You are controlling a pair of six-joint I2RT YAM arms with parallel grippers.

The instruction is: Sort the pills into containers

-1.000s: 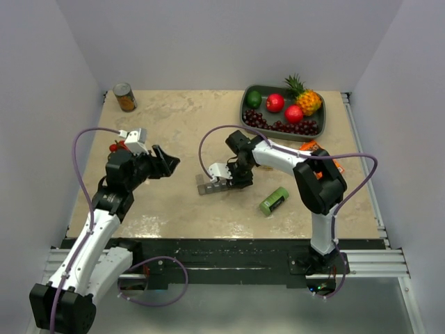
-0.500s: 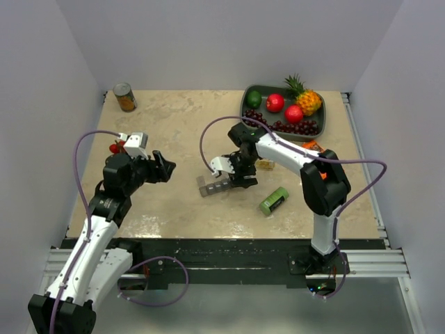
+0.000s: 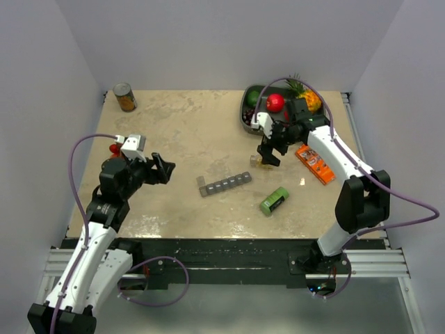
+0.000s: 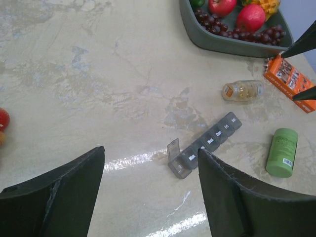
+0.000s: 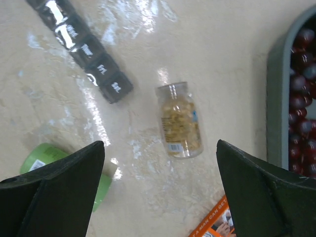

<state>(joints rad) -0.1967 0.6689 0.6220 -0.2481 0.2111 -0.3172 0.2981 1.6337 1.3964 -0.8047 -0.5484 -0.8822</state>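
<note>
The clear bottle lies on its side below my right gripper, so next I will lower the open fingertips around its labelled body [image 3: 259,163] [image 5: 183,135], one to each long side.
The containers [image 3: 224,184] are a grey strip of day-labelled compartments lying mid-table; in the left wrist view the strip [image 4: 207,142] has its end lid [image 4: 174,149] standing open. The pills [image 5: 180,116] are yellowish pieces inside a clear bottle [image 5: 178,120] lying on its side, also seen as the bottle [image 3: 257,161] just right of the strip. My right gripper [image 5: 160,144] hangs open above that bottle, holding nothing. My left gripper [image 4: 150,149] is open and empty, well left of the strip [image 3: 163,169].
A green bottle [image 3: 274,200] lies right of the strip. An orange box [image 3: 313,162] sits by the right arm. The dark fruit tray [image 3: 245,115] stands at the back right, a can [image 3: 125,97] at the back left, and red tomatoes [image 3: 113,148] by the left arm.
My right gripper opened, left the strip's right end and swung back and right to over the clear bottle. The left gripper opened a little wider and drew slightly left.
</note>
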